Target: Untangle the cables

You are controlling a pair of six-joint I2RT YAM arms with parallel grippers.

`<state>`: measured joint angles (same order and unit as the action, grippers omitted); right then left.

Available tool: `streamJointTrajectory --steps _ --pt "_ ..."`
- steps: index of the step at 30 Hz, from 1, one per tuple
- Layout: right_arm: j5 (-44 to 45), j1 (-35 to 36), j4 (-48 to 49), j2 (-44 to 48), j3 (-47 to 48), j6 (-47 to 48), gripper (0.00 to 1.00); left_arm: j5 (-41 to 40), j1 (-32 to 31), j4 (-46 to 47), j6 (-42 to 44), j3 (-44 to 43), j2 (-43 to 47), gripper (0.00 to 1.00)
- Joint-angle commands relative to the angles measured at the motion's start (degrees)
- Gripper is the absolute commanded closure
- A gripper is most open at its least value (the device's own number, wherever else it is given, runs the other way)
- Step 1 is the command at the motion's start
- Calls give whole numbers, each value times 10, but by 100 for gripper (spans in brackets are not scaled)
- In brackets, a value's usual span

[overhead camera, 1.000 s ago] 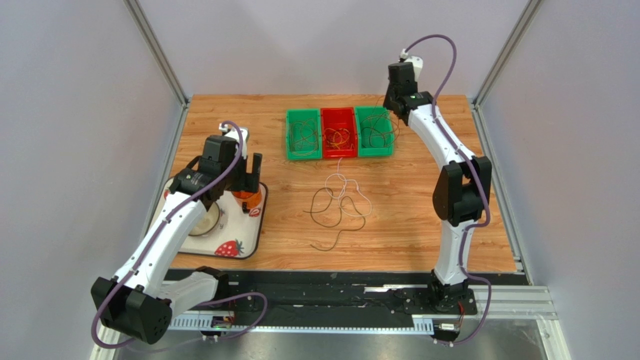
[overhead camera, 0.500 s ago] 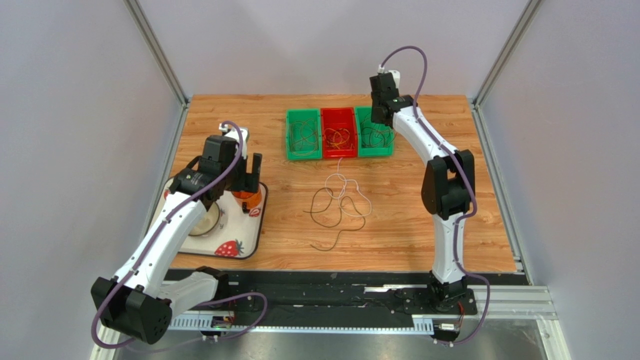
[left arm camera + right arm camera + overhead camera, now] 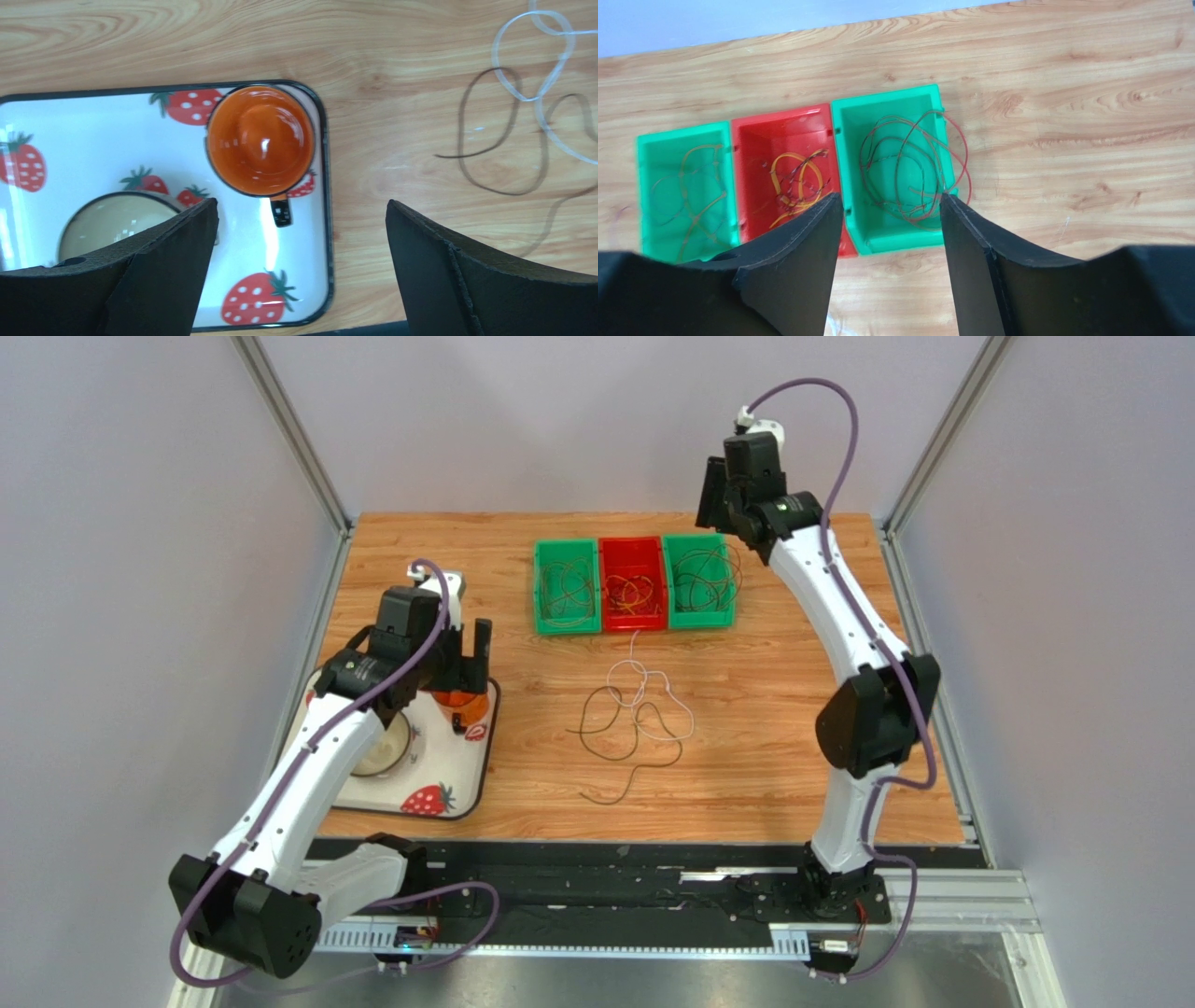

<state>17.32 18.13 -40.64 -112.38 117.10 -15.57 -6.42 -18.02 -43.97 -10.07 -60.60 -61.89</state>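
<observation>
I need to bring my right gripper back and down past the bins onto the bin-side part of the whitish cable, because that cable lies looped across the dark brown one.
Thin cables lie in three bins: brownish ones in the left green bin [image 3: 565,588], yellow and orange in the red bin [image 3: 633,584], dark red in the right green bin [image 3: 697,581]. In the right wrist view one red cable [image 3: 964,161] loops over that bin's right rim. A whitish and dark brown cable tangle [image 3: 634,711] lies loose on the table. My right gripper [image 3: 889,197] hangs open and empty high over the right green bin [image 3: 892,231]. My left gripper [image 3: 300,204] is open and empty above the tray [image 3: 319,280].
A strawberry-print tray [image 3: 421,784] at the left holds an orange cup [image 3: 260,140] and a pale bowl [image 3: 105,224]. Metal frame posts and grey walls close in the table at the back and both sides.
My right gripper has opened from shut and risen back from the right green bin, holding nothing. The left arm has not moved.
</observation>
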Motion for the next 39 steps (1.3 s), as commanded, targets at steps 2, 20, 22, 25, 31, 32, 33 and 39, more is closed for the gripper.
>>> streamJointTrajectory --steps 2,20,22,25,31,32,33,39 --pt "-92 1 53 141 -122 -66 42 159 -3 62 -132 -73 56 1" --pt "-240 54 130 161 -440 -113 50 353 -3 535 -574 -193 157 1" --pt "-239 61 128 146 -441 -114 50 345 -3 541 -578 -194 160 1" --pt "-238 65 128 119 -441 -111 50 345 -3 546 -585 -202 160 1" --pt "-241 70 139 87 -436 -109 51 338 -3 542 -583 -211 157 1" --pt "-239 71 139 82 -434 -110 51 340 -3 529 -582 -224 149 1" --pt "-242 73 140 74 -430 -108 51 340 -3 515 -579 -232 145 1" --pt "-229 83 135 44 -417 -101 54 342 -3 461 -567 -272 129 1"
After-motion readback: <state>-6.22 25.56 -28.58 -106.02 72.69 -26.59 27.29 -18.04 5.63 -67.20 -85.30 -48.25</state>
